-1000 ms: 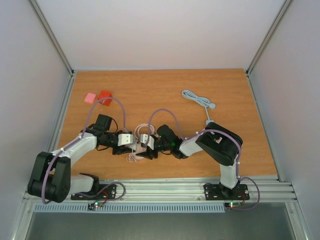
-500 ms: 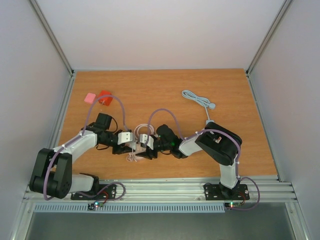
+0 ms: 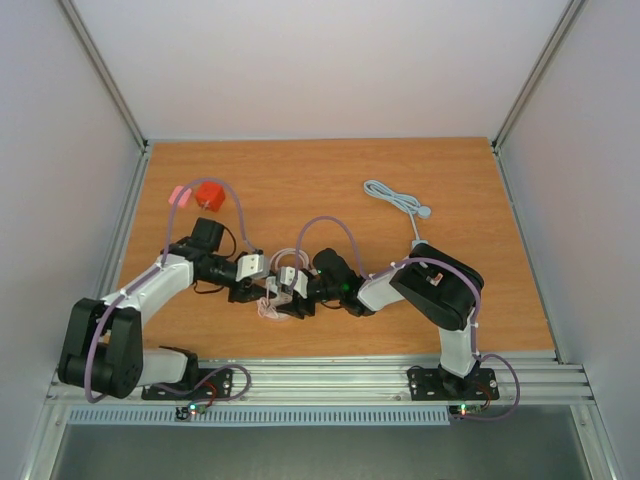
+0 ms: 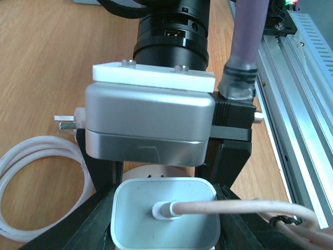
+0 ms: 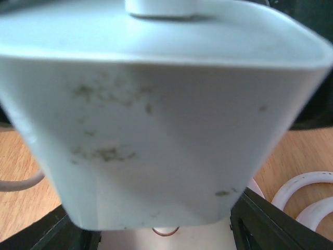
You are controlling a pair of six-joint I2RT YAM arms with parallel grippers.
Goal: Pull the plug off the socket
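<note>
My left gripper raises the plug next and swings it over. Then it lowers and releases it on the bare wood by the blocks, outward and left of the gripper in the top view.
The plug (image 4: 164, 211), a white block with a pale cable leaving its end face, sits between my left gripper's (image 4: 164, 219) black fingers (image 4: 96, 221), which are shut on its sides. Just beyond it shows the pale pink socket (image 4: 151, 171), flanked by my right gripper's fingers (image 4: 229, 166). In the right wrist view the plug (image 5: 156, 130) fills the frame, with the socket (image 5: 166, 237) below it inside my right gripper (image 5: 166, 234). Whether the prongs still sit in the socket I cannot tell. From above, both grippers meet at the plug (image 3: 268, 292).
A pinkish-white cable coil (image 4: 31, 156) lies on the wooden table beside the grippers. A red block (image 3: 209, 194) and a pink block (image 3: 179, 194) sit at the far left. A grey cable (image 3: 395, 198) lies at the far right. The metal rail (image 4: 296, 120) runs along the near edge.
My left arm has shifted a little toward the far side with the plug. The cable coil has drawn in slightly beneath the grippers. The right arm has hardly moved.
</note>
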